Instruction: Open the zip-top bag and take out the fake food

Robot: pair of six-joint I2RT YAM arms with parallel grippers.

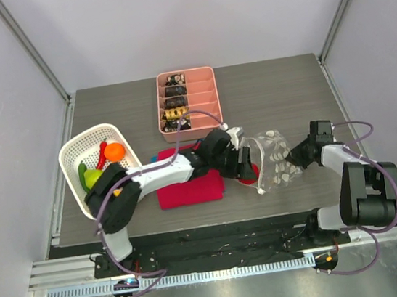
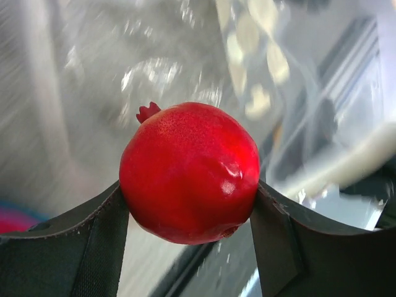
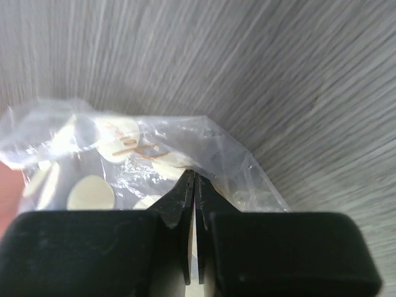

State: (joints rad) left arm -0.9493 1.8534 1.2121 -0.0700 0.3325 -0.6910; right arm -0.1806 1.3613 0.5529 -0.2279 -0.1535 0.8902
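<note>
The red fruit will be released next over the bottom of the basket beside the orange, as other pieces lie there. My left gripper will go to the left in the top view to get there.
The clear zip-top bag with whitish dots lies right of centre on the table, its mouth facing left. My left gripper is at that mouth, shut on a glossy red fruit with a small crown, held between both fingers. The bag's film is right behind the fruit. My right gripper is shut on the bag's right edge; in the right wrist view its jaws pinch the plastic. An orange, a red chili and a green piece lie in the white basket.
The white lattice basket stands at the left. A pink divided tray with dark and gold pieces is at the back centre. A red cloth lies under the left arm, near the table's front edge.
</note>
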